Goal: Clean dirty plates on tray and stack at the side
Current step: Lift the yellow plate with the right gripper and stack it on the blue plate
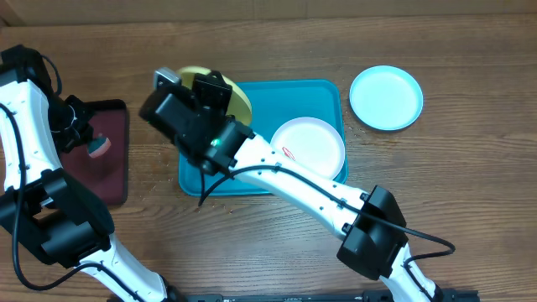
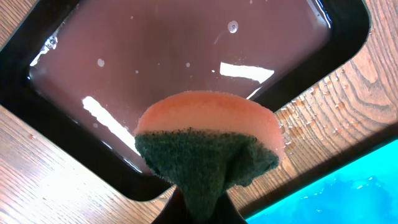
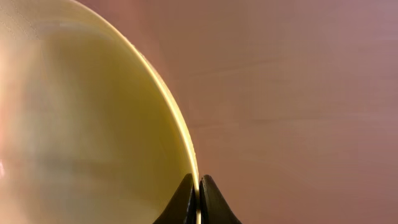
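Observation:
My right gripper swings right in the overhead view over the light blue plate (image 1: pixel 386 97) next, then lowers and releases, as that plate is already outside the tray.
My right gripper (image 1: pixel 211 91) (image 3: pixel 199 190) is shut on the rim of the yellow-green plate (image 1: pixel 242 102) (image 3: pixel 81 124), which it holds tilted above the far left corner of the turquoise tray (image 1: pixel 323 94). A white plate (image 1: pixel 309 148) with a small red smear lies in the tray's right half. The light blue plate (image 1: pixel 386 97) rests on the table to the right of the tray. My left gripper (image 1: pixel 87 139) (image 2: pixel 200 202) is shut on an orange and green sponge (image 1: pixel 99 148) (image 2: pixel 208 134) over the maroon tray (image 1: pixel 113 172) (image 2: pixel 186 56).
The black-rimmed maroon tray holds shallow water and sits at the table's left. A corner of the turquoise tray (image 2: pixel 354 190) shows beside it in the left wrist view. The right arm stretches across the tray's front edge.

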You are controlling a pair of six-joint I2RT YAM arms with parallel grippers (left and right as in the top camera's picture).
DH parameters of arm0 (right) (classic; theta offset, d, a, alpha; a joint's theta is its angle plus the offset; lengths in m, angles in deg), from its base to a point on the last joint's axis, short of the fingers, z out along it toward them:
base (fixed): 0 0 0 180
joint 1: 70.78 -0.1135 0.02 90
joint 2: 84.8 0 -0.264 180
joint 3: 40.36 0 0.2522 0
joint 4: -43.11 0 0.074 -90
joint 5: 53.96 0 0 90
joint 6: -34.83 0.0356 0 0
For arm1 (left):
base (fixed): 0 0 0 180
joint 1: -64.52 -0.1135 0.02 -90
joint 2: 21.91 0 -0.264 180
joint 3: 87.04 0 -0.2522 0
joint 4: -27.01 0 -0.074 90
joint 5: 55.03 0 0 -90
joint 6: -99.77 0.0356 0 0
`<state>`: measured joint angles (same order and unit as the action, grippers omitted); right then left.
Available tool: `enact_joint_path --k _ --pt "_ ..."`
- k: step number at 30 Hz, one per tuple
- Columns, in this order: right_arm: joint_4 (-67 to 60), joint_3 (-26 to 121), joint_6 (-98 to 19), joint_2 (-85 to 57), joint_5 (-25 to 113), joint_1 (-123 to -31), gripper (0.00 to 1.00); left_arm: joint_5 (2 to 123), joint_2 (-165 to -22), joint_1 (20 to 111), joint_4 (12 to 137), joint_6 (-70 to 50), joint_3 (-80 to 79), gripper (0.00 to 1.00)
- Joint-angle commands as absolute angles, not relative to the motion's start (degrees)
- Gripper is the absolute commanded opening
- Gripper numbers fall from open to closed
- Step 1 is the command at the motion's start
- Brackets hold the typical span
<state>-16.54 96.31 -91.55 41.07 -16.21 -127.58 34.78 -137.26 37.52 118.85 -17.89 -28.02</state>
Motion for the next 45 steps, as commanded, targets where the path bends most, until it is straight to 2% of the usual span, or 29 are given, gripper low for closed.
enact_joint_path --k 1,6,8,12,16,20,31,38,45 --pt "-20.29 97.12 -85.13 40.28 1.25 -122.90 0.04 34.19 -136.56 37.45 119.31 -15.97 -27.82 0.04" --pt "-20.88 97.17 -80.60 38.42 -11.69 -120.34 0.04 34.58 -136.56 37.54 119.29 -15.97 -27.82 0.04" --pt "-20.84 97.17 -77.24 36.98 -9.68 -119.34 0.04 34.61 -136.56 37.54 119.07 -15.97 -27.82 0.04" --pt "-22.87 97.17 -71.03 36.13 12.16 -114.16 0.04 34.58 -136.56 37.54 119.00 -15.95 -27.82 0.04" --pt "-25.54 97.12 -65.43 36.96 34.52 -104.80 0.04 34.61 -136.56 37.54 119.35 -15.97 -27.82 0.04" --pt "-28.23 97.12 -59.53 37.99 46.43 -93.63 0.04 34.63 -136.56 37.54 119.24 -15.97 -27.82 0.04" --pt "-41.17 96.38 -56.62 38.79 47.90 -66.12 0.04 35.96 -136.56 37.78 118.74 -15.97 -27.82 0.05" --pt "-37.39 89.30 -56.38 38.79 48.33 -57.16 0.04 36.09 -136.56 37.87 118.46 -15.97 -27.82 0.04" --pt "-31.05 81.30 -56.41 38.79 50.08 -55.71 0.04 36.07 -136.56 38.59 118.26 -15.95 -27.82 0.04"
